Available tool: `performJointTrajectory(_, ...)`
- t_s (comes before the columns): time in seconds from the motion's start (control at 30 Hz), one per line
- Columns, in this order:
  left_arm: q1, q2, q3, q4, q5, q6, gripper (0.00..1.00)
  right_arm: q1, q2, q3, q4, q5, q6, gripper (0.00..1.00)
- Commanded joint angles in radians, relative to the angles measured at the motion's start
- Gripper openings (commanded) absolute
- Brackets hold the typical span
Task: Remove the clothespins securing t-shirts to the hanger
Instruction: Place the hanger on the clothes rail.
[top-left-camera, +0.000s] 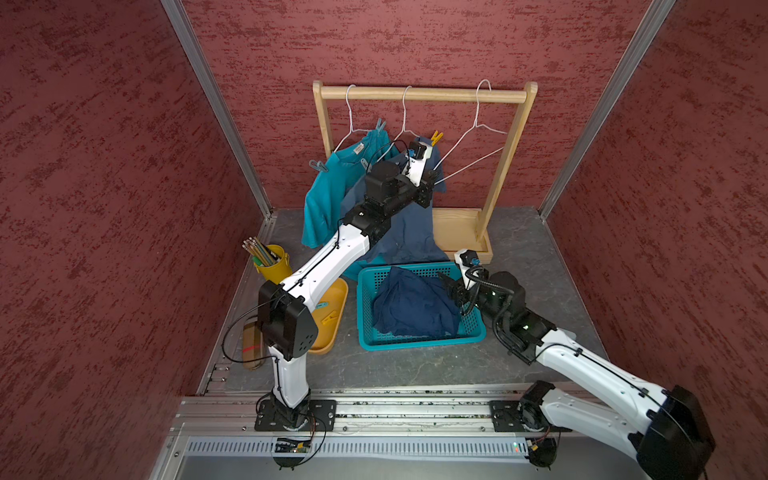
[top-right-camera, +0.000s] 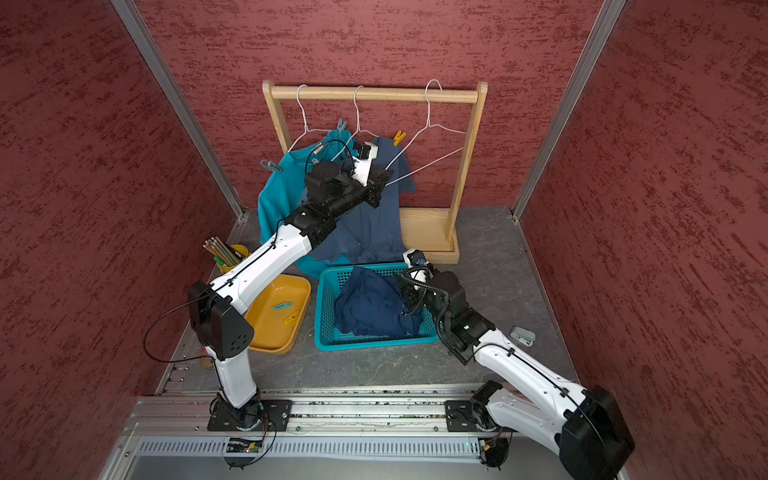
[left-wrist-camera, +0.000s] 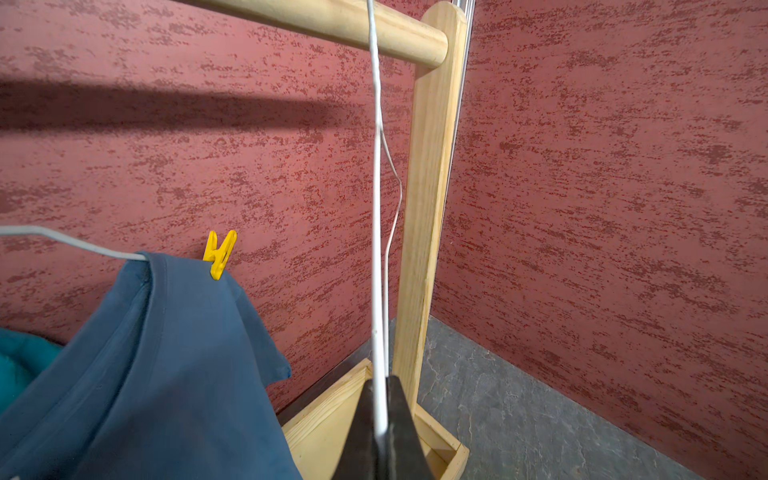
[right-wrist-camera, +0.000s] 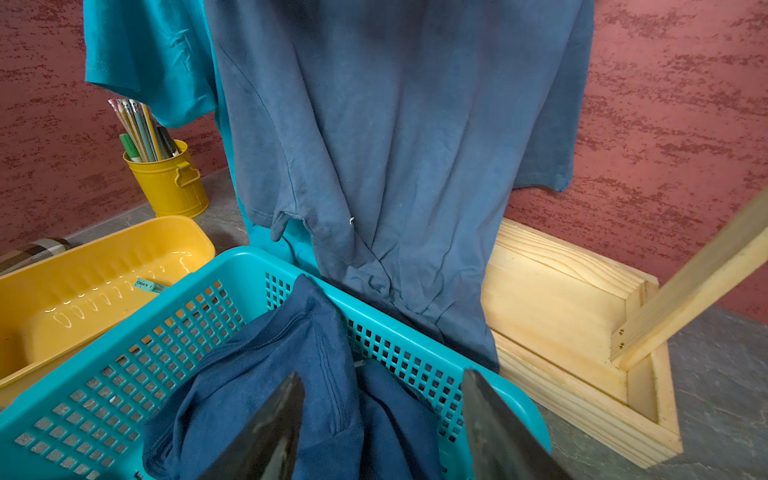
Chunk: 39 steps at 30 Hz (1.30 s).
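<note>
The rack post beside the bare hanger stands to the right of my left gripper, so I should move that gripper to the right toward it and release the lower wire.
On the wooden rack hang a teal t-shirt (top-left-camera: 328, 195) and a slate blue t-shirt (top-left-camera: 411, 232). A yellow clothespin (left-wrist-camera: 219, 253) clips the slate blue one's shoulder to its hanger. A teal clothespin (top-left-camera: 380, 124) and a grey-blue clothespin (top-left-camera: 318, 166) grip the teal shirt. My left gripper (top-left-camera: 434, 176) is shut on the lower wire of the bare white hanger (left-wrist-camera: 377, 249). A navy t-shirt (right-wrist-camera: 257, 374) lies crumpled in the teal basket (right-wrist-camera: 232, 266). My right gripper (right-wrist-camera: 380, 382) hovers open just above it, nothing between its fingers.
A yellow tray (top-right-camera: 266, 328) left of the basket holds a yellow clothespin (top-right-camera: 292, 318) and a teal clothespin (top-right-camera: 282, 306). A yellow cup of pencils (top-left-camera: 272, 262) stands behind it. The rack's wooden base (right-wrist-camera: 561, 316) sits behind the basket. A small grey object (top-right-camera: 523, 336) lies on the floor.
</note>
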Motion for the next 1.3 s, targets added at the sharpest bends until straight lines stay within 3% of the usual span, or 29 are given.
performJointTrajectory(0.0,-0.014,0.024,0.048,0.054,-0.031,0.009,0.0,0.0,-0.02,-0.017,0.043,-0.022,0.016,0.63)
performJointTrajectory(0.23,-0.041,0.148,0.193,0.03,-0.055,0.021,0.0,0.001,-0.034,-0.01,0.024,-0.021,0.024,0.63)
performJointTrajectory(0.37,-0.065,0.167,0.203,0.031,-0.053,0.062,0.0,-0.001,-0.08,-0.016,0.009,-0.006,0.052,0.64)
performJointTrajectory(0.5,-0.079,0.145,0.169,0.036,-0.07,0.098,0.15,0.0,-0.11,0.0,-0.014,0.004,0.083,0.64)
performJointTrajectory(0.6,-0.079,0.136,0.175,0.024,-0.07,0.097,0.16,0.0,-0.114,0.02,-0.027,0.013,0.088,0.64)
performJointTrajectory(0.67,-0.079,0.128,0.178,0.02,-0.062,0.094,0.31,0.0,-0.112,0.03,-0.034,0.023,0.093,0.64)
performJointTrajectory(0.73,-0.078,0.103,0.167,0.012,-0.037,0.094,0.38,0.0,-0.117,0.038,-0.036,0.031,0.099,0.64)
performJointTrajectory(0.9,-0.079,-0.043,0.039,0.015,0.027,0.12,0.53,0.0,-0.134,0.047,-0.041,0.064,0.127,0.65)
performJointTrajectory(1.03,-0.058,-0.224,-0.122,-0.028,0.048,0.152,0.57,0.0,-0.12,0.056,-0.018,0.076,0.145,0.65)
performJointTrajectory(1.27,0.209,-0.541,-0.409,-0.138,0.183,-0.061,0.52,0.001,-0.007,0.106,0.057,0.004,0.207,0.64)
